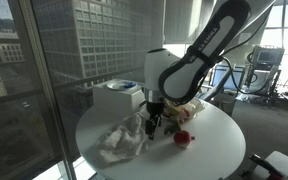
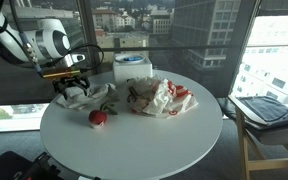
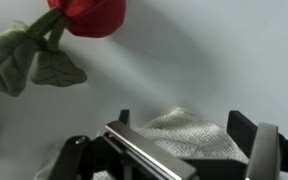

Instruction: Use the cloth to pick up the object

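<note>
My gripper will ease away from the red object and go down onto the raised fold at the cloth's edge (image 1: 142, 146) (image 3: 180, 121), because that fold shows between its open fingers.
The cloth (image 1: 119, 142), whitish-grey and crumpled, lies on the round white table (image 1: 209, 160) and shows in both exterior views (image 2: 94, 97). My gripper (image 1: 152, 126) hangs low at the cloth's edge, also seen from the side (image 2: 76, 92). In the wrist view the gripper (image 3: 184, 125) is open, its fingers on either side of a raised fold of the cloth (image 3: 189, 142). The object (image 1: 182, 139), small and dark red (image 2: 98, 117), rests on the table beside the gripper. Up close it looks like a red bloom (image 3: 92, 15) with green leaves, apart from the fingers.
A pink-and-white lumpy bundle (image 2: 161, 97) lies mid-table, behind the object in an exterior view (image 1: 190, 112). A white box (image 1: 119, 95) stands at the table's window side (image 2: 132, 68). Glass walls surround the table; a chair (image 2: 269, 110) stands beside it.
</note>
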Controlling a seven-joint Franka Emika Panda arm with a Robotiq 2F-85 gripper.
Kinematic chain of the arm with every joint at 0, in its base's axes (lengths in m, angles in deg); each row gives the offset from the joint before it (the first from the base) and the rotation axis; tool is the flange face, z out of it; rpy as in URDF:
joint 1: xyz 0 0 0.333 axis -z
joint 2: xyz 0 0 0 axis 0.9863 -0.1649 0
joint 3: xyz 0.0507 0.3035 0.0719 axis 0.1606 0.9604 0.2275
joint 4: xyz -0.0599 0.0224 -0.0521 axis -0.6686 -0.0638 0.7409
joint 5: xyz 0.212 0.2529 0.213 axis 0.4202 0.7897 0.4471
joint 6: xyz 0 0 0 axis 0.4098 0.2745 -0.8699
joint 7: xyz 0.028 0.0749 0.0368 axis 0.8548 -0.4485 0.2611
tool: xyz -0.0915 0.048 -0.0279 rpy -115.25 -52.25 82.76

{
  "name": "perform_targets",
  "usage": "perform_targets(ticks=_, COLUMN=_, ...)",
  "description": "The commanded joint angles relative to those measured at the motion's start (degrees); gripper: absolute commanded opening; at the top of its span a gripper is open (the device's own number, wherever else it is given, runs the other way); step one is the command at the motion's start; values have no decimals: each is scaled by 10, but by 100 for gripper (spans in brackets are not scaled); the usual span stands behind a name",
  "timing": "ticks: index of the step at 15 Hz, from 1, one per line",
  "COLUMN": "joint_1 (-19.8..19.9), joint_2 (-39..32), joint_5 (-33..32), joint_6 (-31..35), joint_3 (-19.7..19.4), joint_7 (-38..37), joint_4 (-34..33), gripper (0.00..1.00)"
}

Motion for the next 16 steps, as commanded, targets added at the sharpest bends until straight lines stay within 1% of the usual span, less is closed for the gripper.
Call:
perform_targets(ticks=1, joint_1=-27, joint_2=-32, joint_5=-25, joint_6=48, joint_3=-15, joint_7=8, joint_4=-11, gripper=100)
perform_targets(ticks=6, joint_1=-43, joint_2=-94, joint_5=-37, joint_6=83, joint_3=-25, joint_7=39, joint_4=-42, gripper=100)
perform_targets(ticks=14, joint_1=-44, joint_2=-177, joint_5=-25, joint_6=81, joint_3=-30, joint_7=93, joint_4=-129, gripper=100)
perform_targets(ticks=15, joint_1=-41, joint_2=-183, joint_5=-22, joint_6=79, joint_3=-27, joint_7=101, joint_4=-136, gripper=75)
perform_targets(ticks=16, joint_1=-40, joint_2=-188, joint_5=-22, joint_6=78, joint_3=-27, joint_7=106, joint_4=-142, gripper=74)
